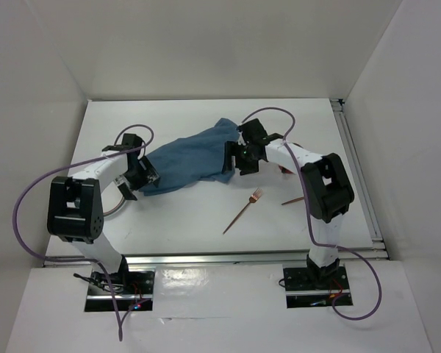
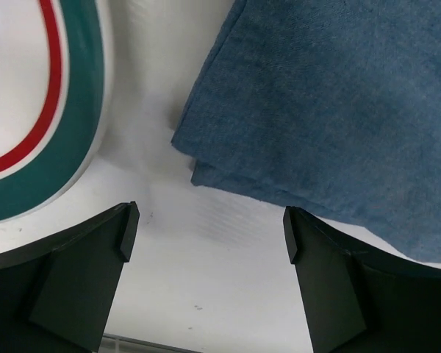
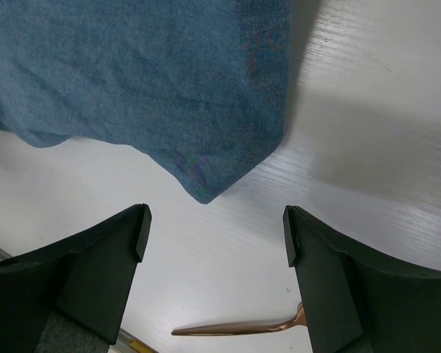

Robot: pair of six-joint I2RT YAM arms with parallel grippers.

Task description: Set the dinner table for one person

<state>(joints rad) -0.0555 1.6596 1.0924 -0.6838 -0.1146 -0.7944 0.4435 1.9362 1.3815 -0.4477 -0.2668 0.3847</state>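
Note:
My left gripper goes down onto the mat's near corner (image 1: 146, 192) (image 2: 195, 163) beside the plate next and closes there, since that corner points toward the gap between its open fingers.
The white dinner table (image 1: 184, 220) carries a crumpled blue cloth mat (image 1: 195, 158) at its middle. My left gripper (image 1: 142, 176) is open and empty just off the mat's left corner (image 2: 206, 173), low over the table (image 2: 206, 287). My right gripper (image 1: 239, 163) is open and empty at the mat's right corner (image 3: 206, 191). A copper fork (image 1: 244, 209) lies on the table in front of the right gripper, and its handle shows in the right wrist view (image 3: 235, 328). A plate with a green and red rim (image 2: 73, 125) lies beside the left gripper, mostly hidden under the left arm in the top view (image 1: 115, 206).
A second copper utensil (image 1: 294, 199) lies partly hidden under the right arm. Aluminium rails run along the near edge (image 1: 242, 258) and the right edge (image 1: 360, 176) of the table. White walls enclose the back and sides.

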